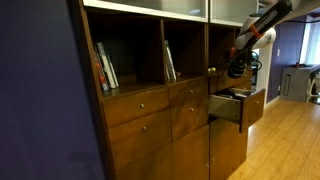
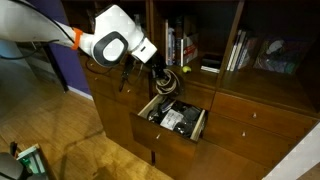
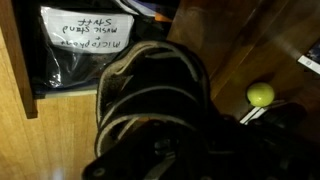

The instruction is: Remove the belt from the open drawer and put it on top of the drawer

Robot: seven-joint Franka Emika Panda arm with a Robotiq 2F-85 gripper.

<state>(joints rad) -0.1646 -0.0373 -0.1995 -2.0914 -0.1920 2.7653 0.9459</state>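
The belt still hangs above the drawer. My gripper goes up, then over and down onto the ledge (image 2: 194, 76) (image 3: 235, 98) beside the yellow-green ball next and releases it.
The narrow reddish-brown drawer (image 2: 168, 131) stands pulled open in both exterior views (image 1: 252, 108), showing a dark inside. My gripper (image 2: 161, 78) hangs just above its back edge, next to the cabinet ledge. It appears shut on a coiled dark belt (image 2: 171, 86) with pale stitched edges. In the wrist view the belt coil (image 3: 150, 90) fills the middle, directly against my dark jaws (image 3: 172, 152); the fingertips are lost in shadow. In the exterior view from the side, the gripper (image 1: 238, 68) is above the drawer.
A clear bag with a white handwritten label (image 3: 82, 38) lies in the drawer (image 2: 176, 118). A yellow-green ball (image 3: 260, 95) sits on the ledge. Books (image 2: 181, 48) stand on shelves above. Wider closed drawers (image 1: 140, 104) flank the open one.
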